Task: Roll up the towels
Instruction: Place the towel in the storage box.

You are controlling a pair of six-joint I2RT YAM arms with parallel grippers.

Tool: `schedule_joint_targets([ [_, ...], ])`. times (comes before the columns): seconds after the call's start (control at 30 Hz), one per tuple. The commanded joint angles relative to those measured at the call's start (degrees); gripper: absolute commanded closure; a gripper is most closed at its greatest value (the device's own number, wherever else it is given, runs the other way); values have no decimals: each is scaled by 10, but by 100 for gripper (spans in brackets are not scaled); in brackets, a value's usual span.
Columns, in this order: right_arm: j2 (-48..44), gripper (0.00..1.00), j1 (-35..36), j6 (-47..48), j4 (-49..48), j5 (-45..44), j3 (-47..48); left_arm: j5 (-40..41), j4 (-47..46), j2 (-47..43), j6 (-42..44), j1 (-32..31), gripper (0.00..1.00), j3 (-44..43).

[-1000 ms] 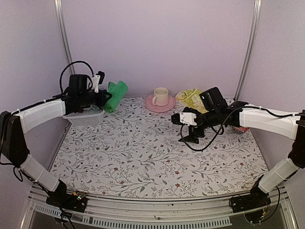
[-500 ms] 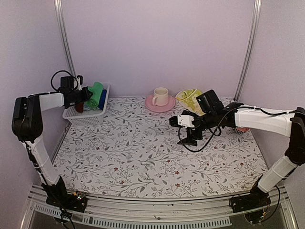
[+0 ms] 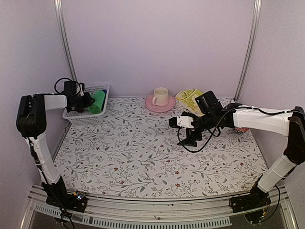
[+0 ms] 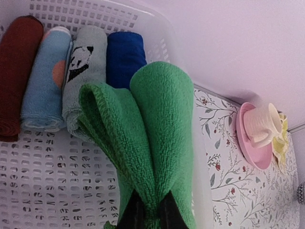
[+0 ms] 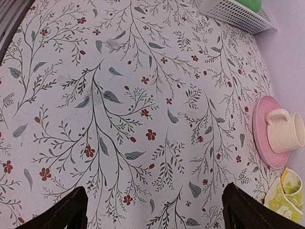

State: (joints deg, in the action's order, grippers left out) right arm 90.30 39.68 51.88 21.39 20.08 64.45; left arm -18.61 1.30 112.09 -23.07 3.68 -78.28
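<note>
The green towel (image 3: 98, 101) goes down and back with my left gripper next, for release on the bare near part of the basket's bottom, because rolls fill its far end.
A rolled bright green towel (image 4: 157, 138) hangs over the white basket (image 4: 57, 176), and my left gripper (image 4: 151, 212) is shut on its near end. In the top view that green towel (image 3: 98, 101) sits at the basket (image 3: 88, 117) at the back left, with the left gripper (image 3: 87, 101) beside it. The pale yellow towel (image 3: 190, 98) with green marks lies crumpled at the back, just behind my right arm; its corner (image 5: 286, 195) shows in the right wrist view. My right gripper (image 3: 187, 138) hovers open over the flowered table, nothing between its fingers (image 5: 71, 210).
Inside the basket lie dark red (image 4: 16, 76), pale blue (image 4: 45, 81), panda-print grey (image 4: 83, 71) and deep blue (image 4: 125, 57) cloth rolls. A pink saucer (image 3: 153, 105) with a cream cup (image 3: 160, 96) stands at the back centre, between basket and yellow towel.
My left arm has swung left and lowered the green towel from above the table's back edge down over the basket. The right gripper has shifted slightly left.
</note>
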Motion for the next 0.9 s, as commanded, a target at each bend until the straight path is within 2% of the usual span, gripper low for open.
schedule_joint_targets([
  [0.0, 6, 1, -3, -2, -6, 0, 8, -10, 14, 16, -35, 6, 100, 15],
  [0.43, 6, 1, -1, 3, -6, -7, 6, -89, -7, 45, -105, 18, 100, 57],
  [0.6, 8, 1, -1, 6, -7, -11, 7, -83, -24, 1, -115, 18, 100, 78],
  [0.87, 12, 1, 3, 6, -6, -20, 7, -71, 56, -39, -99, 20, 100, 56],
])
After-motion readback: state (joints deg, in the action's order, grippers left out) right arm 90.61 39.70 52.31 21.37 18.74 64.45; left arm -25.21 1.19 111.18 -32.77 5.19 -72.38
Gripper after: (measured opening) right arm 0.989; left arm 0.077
